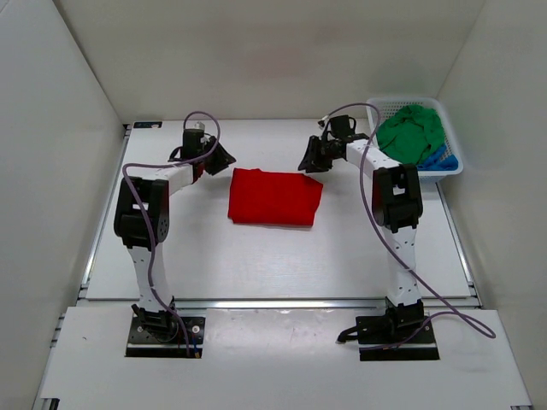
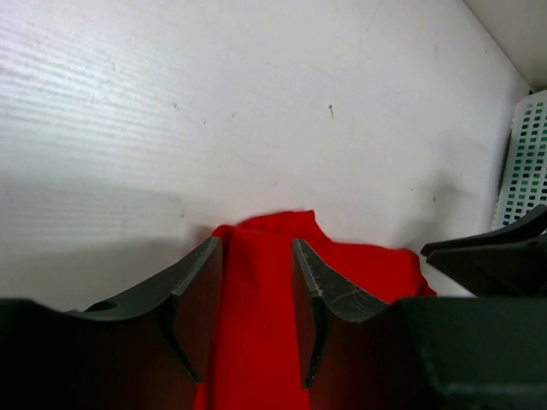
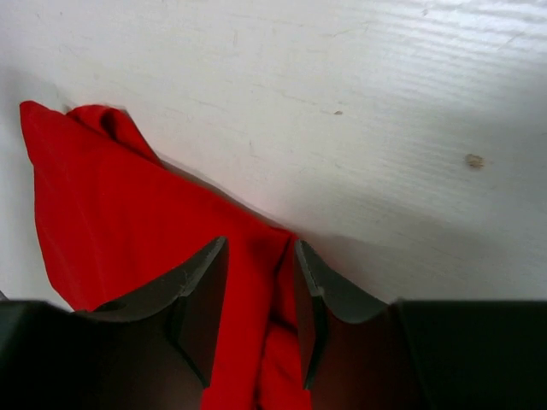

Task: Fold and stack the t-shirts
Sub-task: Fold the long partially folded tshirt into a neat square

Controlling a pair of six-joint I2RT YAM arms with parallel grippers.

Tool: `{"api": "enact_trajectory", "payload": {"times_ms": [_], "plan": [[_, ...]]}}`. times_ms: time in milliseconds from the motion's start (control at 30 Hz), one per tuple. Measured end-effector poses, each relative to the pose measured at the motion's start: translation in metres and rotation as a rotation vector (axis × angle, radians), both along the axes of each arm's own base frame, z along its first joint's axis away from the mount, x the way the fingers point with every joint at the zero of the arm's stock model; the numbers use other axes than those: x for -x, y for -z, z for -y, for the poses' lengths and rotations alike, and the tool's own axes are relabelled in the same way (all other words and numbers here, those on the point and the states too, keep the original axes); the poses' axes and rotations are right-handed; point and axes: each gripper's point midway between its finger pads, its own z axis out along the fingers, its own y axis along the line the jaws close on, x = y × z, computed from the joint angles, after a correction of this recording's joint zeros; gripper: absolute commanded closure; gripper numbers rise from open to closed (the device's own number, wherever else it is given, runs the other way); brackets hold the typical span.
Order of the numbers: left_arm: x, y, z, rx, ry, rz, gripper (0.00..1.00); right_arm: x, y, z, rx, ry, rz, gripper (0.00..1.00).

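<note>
My left gripper will next go down, moving toward the shirt (image 3: 102, 196), and close there, because the red shirt's far corner away from the basket shows between my open fingers.
The red t-shirt (image 1: 273, 198) lies folded into a flat rectangle in the middle of the table. My left gripper (image 1: 219, 159) is at its far left corner, my right gripper (image 1: 309, 160) at its far right corner. In the left wrist view the left gripper (image 2: 256, 243) is open, jaws apart, with red cloth (image 2: 367, 266) running between them. In the right wrist view the right gripper (image 3: 261, 243) is open astride a bunched edge of the red shirt (image 3: 102, 196). The green t-shirt (image 1: 412, 132) and the blue t-shirt (image 1: 440, 159) lie crumpled in the basket.
A white lattice basket (image 1: 377, 103) stands at the far right corner of the table; its wall shows in the left wrist view (image 2: 523, 162). White walls close in the table at the left, back and right. Bare table lies in front of the red shirt.
</note>
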Motion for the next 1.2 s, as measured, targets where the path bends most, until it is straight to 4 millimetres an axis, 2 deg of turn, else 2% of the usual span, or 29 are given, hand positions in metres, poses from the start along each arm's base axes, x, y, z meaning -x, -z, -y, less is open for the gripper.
{"api": "enact_trajectory", "payload": {"times_ms": [133, 267, 400, 533, 600, 633, 700, 733, 800, 1067, 1133, 1200], "plan": [[-0.009, 0.000, 0.005, 0.003, 0.001, 0.011, 0.51, 0.008, 0.007, -0.006, 0.001, -0.015, -0.021, 0.69], [-0.009, 0.013, 0.012, 0.003, 0.009, -0.018, 0.52, 0.017, 0.017, -0.007, 0.006, -0.021, -0.052, 0.68], [-0.010, 0.026, 0.018, -0.005, 0.019, -0.045, 0.52, 0.018, 0.017, -0.007, 0.005, -0.022, -0.055, 0.69], [-0.008, 0.030, 0.022, -0.008, 0.023, -0.060, 0.54, 0.019, 0.017, -0.007, 0.000, -0.026, -0.058, 0.72], [-0.010, 0.031, 0.022, -0.011, 0.023, -0.065, 0.59, 0.019, 0.017, -0.009, -0.007, -0.031, -0.061, 0.76], [-0.012, 0.031, 0.023, -0.012, 0.023, -0.067, 0.68, 0.019, 0.017, -0.009, -0.009, -0.034, -0.063, 0.78], [-0.018, 0.032, 0.024, -0.015, 0.024, -0.067, 0.81, 0.019, 0.017, -0.010, -0.011, -0.040, -0.063, 0.96], [-0.019, 0.033, 0.025, -0.012, 0.023, -0.068, 0.90, 0.019, 0.018, -0.010, -0.010, -0.043, -0.062, 0.98], [-0.020, 0.034, 0.025, -0.013, 0.024, -0.072, 1.00, 0.018, 0.018, -0.010, -0.010, -0.044, -0.064, 1.00], [-0.016, 0.031, 0.025, -0.011, 0.037, -0.076, 1.00, 0.022, 0.016, -0.009, 0.001, -0.062, -0.059, 1.00], [-0.008, 0.024, 0.025, -0.009, 0.050, -0.068, 1.00, 0.031, 0.008, -0.007, 0.006, -0.072, -0.053, 1.00], [0.009, 0.013, 0.024, -0.003, 0.064, -0.066, 1.00, 0.047, -0.007, -0.004, 0.009, -0.086, -0.042, 1.00]]}}
